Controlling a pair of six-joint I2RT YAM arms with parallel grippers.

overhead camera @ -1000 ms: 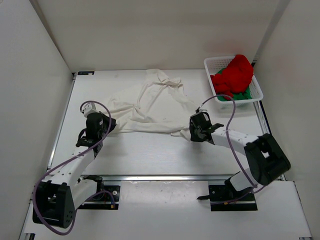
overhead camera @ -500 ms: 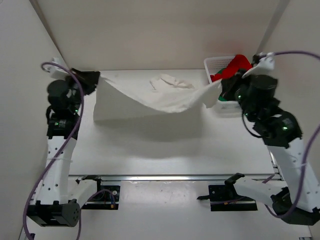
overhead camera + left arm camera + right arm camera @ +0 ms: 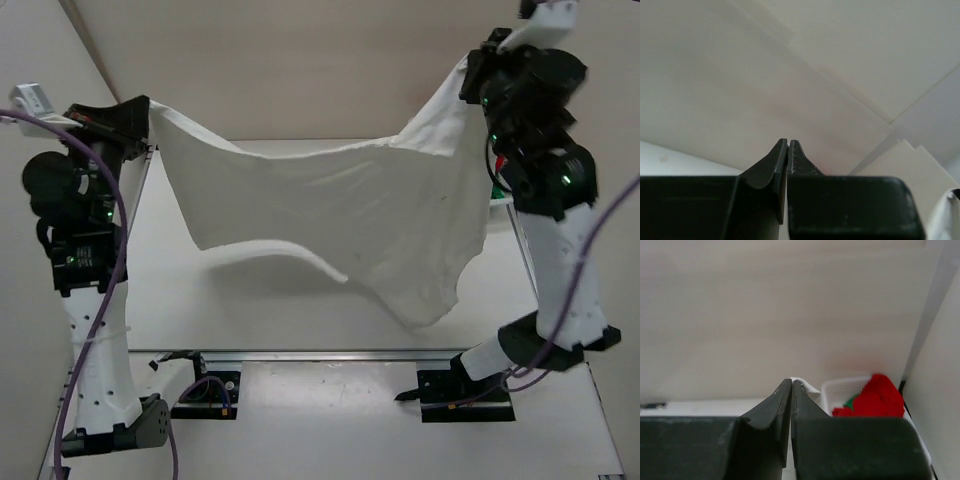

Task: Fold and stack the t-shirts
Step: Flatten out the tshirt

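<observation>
The robot's left gripper should go down toward the bare table under the cloth (image 3: 187,264) and let go of the t-shirt's corner, because the white t-shirt (image 3: 330,200) is still hanging spread in the air.
The white t-shirt (image 3: 330,200) hangs spread in the air above the table, stretched between both raised arms, its lower right part sagging lowest. My left gripper (image 3: 146,106) (image 3: 788,141) is shut on its top left corner. My right gripper (image 3: 471,70) (image 3: 791,381) is shut on its top right corner, and a bit of white cloth (image 3: 809,385) peeks past the tips. The red t-shirt (image 3: 879,398) lies piled in the basket over the green t-shirt (image 3: 851,401).
The white mesh basket (image 3: 839,387) stands at the table's far right corner, hidden behind the right arm in the top view. White walls close in the left, back and right sides. The table (image 3: 250,310) lies below the cloth, with a metal rail (image 3: 330,353) along its near edge.
Both arms have risen from the table to high up and moved apart, lifting the crumpled white t-shirt and pulling it out into a hanging sheet.
</observation>
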